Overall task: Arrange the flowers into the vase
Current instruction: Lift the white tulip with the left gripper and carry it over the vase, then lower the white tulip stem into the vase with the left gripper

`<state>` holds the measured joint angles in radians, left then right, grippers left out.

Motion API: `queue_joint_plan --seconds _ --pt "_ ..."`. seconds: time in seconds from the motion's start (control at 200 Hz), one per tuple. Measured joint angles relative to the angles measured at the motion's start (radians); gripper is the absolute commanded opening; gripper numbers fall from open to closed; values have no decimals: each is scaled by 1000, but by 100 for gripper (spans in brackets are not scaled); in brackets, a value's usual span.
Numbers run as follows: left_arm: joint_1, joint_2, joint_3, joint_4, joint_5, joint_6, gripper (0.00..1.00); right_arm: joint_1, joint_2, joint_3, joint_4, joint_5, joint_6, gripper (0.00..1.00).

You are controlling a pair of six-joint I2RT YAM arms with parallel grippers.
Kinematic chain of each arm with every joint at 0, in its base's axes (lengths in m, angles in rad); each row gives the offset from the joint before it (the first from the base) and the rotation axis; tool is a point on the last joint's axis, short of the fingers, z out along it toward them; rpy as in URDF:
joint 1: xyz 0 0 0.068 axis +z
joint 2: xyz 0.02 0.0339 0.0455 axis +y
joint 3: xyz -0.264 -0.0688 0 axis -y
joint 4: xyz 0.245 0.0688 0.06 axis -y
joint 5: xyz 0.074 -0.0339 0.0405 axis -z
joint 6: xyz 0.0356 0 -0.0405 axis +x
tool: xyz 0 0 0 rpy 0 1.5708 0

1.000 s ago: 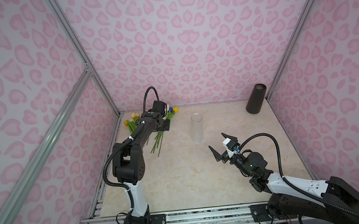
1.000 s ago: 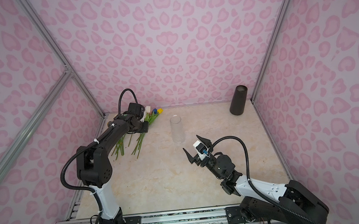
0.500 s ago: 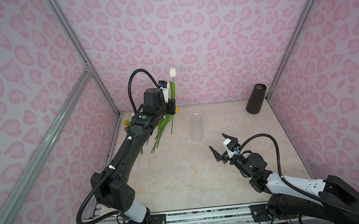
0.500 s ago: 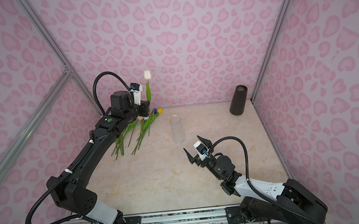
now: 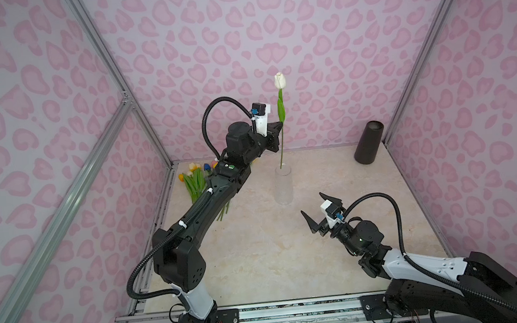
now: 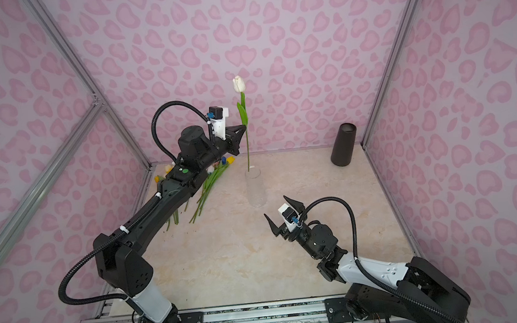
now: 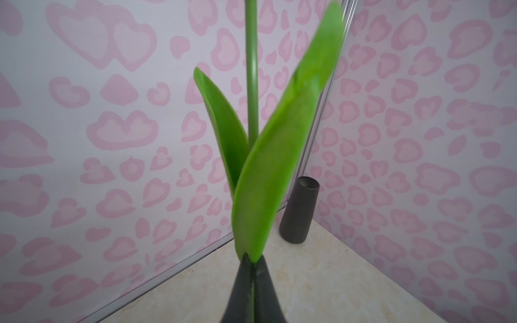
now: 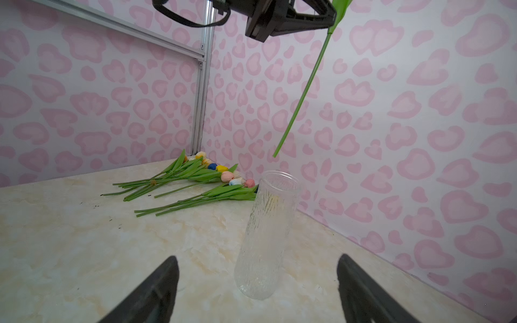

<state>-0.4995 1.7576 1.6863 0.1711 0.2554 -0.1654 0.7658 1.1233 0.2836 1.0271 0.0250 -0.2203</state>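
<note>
My left gripper should next lower the tulip [image 5: 279,80] into the opening of the ribbed glass vase [image 5: 284,185] and let go, because that opening is below my gripper, under the hanging end of the tulip's stem.
My left gripper [image 5: 280,124] [image 6: 244,127] [image 7: 253,256] is shut on the stem of a white tulip [image 5: 279,80] [image 6: 239,84], just below its leaves, and holds it upright. The stem's lower end [image 8: 302,98] hangs just above the mouth of the clear ribbed glass vase [image 5: 284,185] [image 6: 254,186] [image 8: 265,235]. The other flowers [image 5: 196,177] [image 6: 211,182] [image 8: 195,179] lie in a pile on the table at the back left, partly hidden by the left arm in both top views. My right gripper [image 5: 311,203] [image 6: 274,205] [image 8: 258,256] is open and empty, low in front of the vase.
A dark tapered cylinder [image 5: 369,142] [image 6: 343,144] [image 7: 299,212] stands in the back right corner. Pink heart-patterned walls with aluminium posts close the marble-look table [image 5: 259,258] on three sides.
The left arm has lifted the white tulip out of the pile and carried it up and to the right, over the vase. The right arm has stayed put.
</note>
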Motion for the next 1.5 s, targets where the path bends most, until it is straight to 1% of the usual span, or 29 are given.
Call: queue_joint_plan --seconds 0.11,0.205,0.31,0.405,0.47,0.605,0.825,0.885,1.14,1.365,1.4,1.5 --pt "0 11 -3 23 6 -16 3 0 0 0 0 0 0 88" --pt "-6 53 -52 178 10 5 3 0 -1 -1 1 0 0 88" --pt "-10 105 -93 174 9 10 3 0 -2 -2 1 0 -1 88" --pt "-11 110 -113 199 10 13 3 0 -3 -2 1 0 -3 88" --pt "-12 104 -140 249 9 16 3 0 -3 -2 1 0 -5 88" --pt "-13 93 -206 274 5 20 3 0 1 -3 2 0 -8 88" --pt "-17 10 -403 359 -21 27 3 0 23 -3 8 0 -8 88" --pt "-18 0 -433 377 -26 27 3 0 28 -3 14 0 -8 88" --pt "-26 -19 -504 416 -28 28 3 0 37 -3 28 -2 -8 88" --pt "-40 -27 -570 449 -28 59 3 0 40 -3 33 -2 -8 88" --pt "-43 -27 -579 459 -29 62 6 0 43 -3 36 -3 -8 88" --pt "-51 -27 -593 466 -40 77 20 0 47 -3 42 -3 -8 88"
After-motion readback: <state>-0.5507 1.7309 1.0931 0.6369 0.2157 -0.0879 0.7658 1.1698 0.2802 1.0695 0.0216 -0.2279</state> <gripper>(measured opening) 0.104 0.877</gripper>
